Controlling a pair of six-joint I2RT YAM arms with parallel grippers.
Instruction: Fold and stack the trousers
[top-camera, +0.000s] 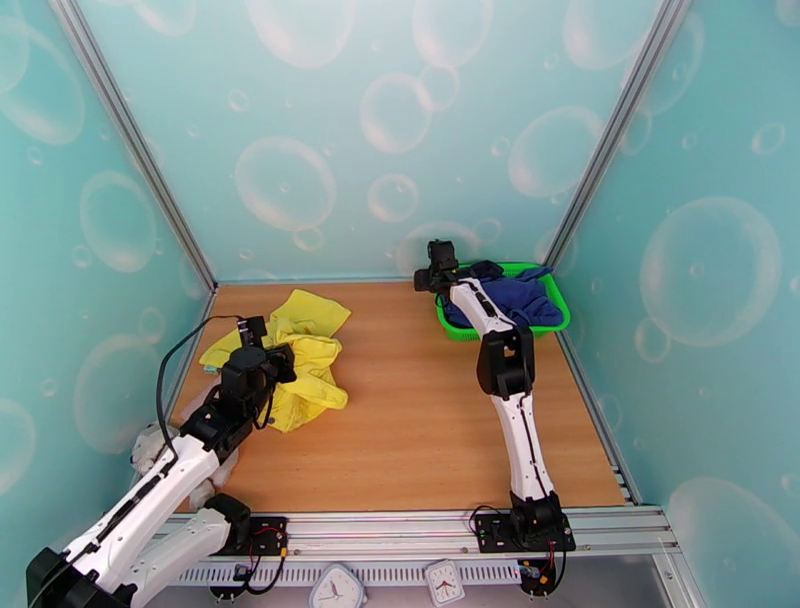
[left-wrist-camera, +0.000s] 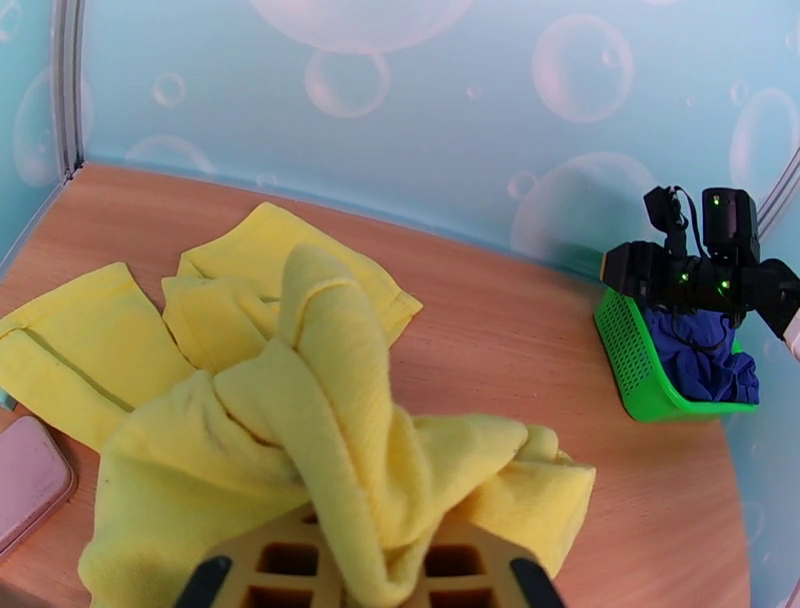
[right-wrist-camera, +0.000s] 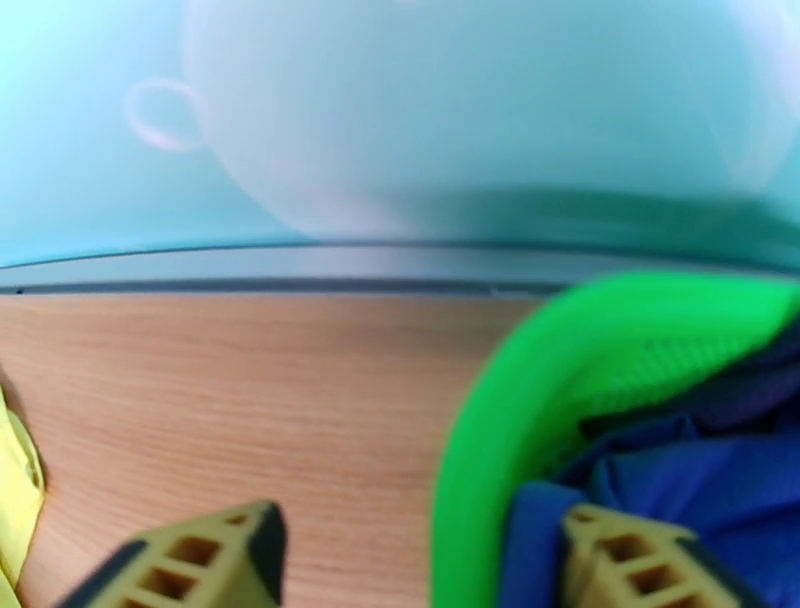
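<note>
I will carry the fold toward the green basket with my left gripper and release it there, since bare wood lies open between the trousers (top-camera: 305, 350) and the basket.
The bright yellow trousers (top-camera: 305, 350) lie crumpled on the left part of the wooden table, one leg spread flat toward the back wall. My left gripper (top-camera: 283, 362) is shut on a raised bunch of this fabric. In the left wrist view the trousers (left-wrist-camera: 330, 400) rise in a twisted fold that runs down between the fingers of the left gripper (left-wrist-camera: 370, 578). My right gripper (top-camera: 430, 272) hovers at the far-left corner of the green basket (top-camera: 553, 325). In the right wrist view it (right-wrist-camera: 418, 515) is open, its fingers either side of the basket rim (right-wrist-camera: 480, 430).
A dark blue garment (top-camera: 520, 300) fills the basket at the back right corner. A small grey-white cloth (top-camera: 150, 448) lies by the table's left front edge. A pink flat object (left-wrist-camera: 25, 485) sits left of the trousers. Bare wood stretches between the trousers and the basket.
</note>
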